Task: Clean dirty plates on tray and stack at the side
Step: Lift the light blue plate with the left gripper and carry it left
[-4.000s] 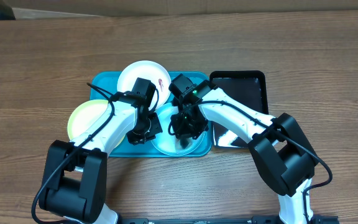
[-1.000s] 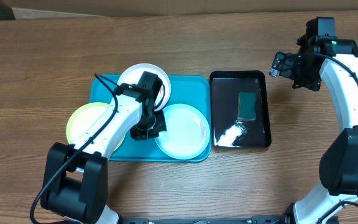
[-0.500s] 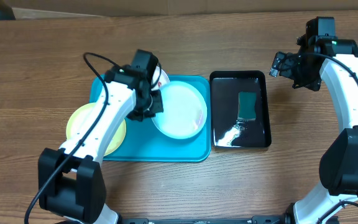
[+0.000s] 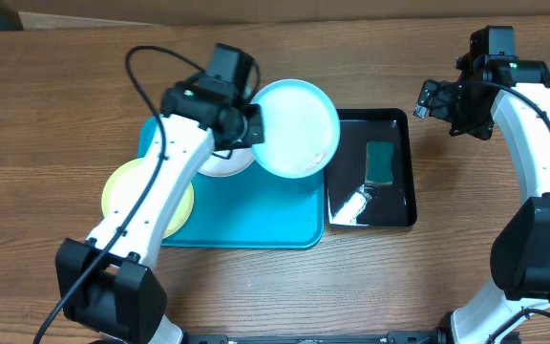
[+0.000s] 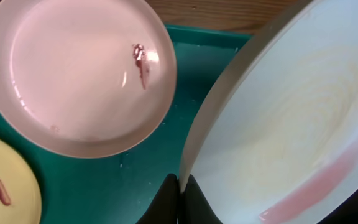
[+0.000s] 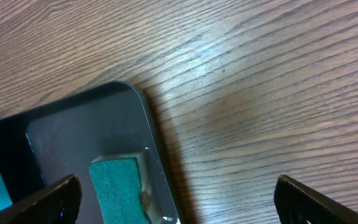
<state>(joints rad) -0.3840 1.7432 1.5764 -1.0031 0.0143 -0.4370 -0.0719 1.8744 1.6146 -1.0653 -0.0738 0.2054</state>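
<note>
I should move my left gripper left in the overhead view, past the yellow-green plate (image 4: 141, 196), then down to the bare wood, clear for stacking.
My left gripper (image 4: 254, 129) is shut on the rim of the light aqua plate (image 4: 296, 127) and holds it tilted in the air over the back right corner of the teal tray (image 4: 256, 215). In the left wrist view the closed fingertips (image 5: 173, 198) pinch that rim, and the aqua plate (image 5: 291, 124) fills the right side. The white plate (image 5: 79, 74) lies on the tray with a reddish smear (image 5: 140, 62). The yellow-green plate (image 4: 141, 196) sits at the tray's left edge, also smeared. My right gripper (image 4: 437, 100) hangs open and empty beyond the far right.
A glossy black tray (image 4: 370, 191) with a green sponge (image 4: 381, 161) stands just right of the teal tray; the right wrist view shows the sponge (image 6: 117, 186) below it. A cardboard edge (image 4: 256, 8) runs along the table's back. Bare wood lies around both trays.
My left gripper has lifted the aqua plate off the tray and carried it back and to the right, uncovering the tray's front right. The right arm has risen and moved away to the right, its gripper now open.
</note>
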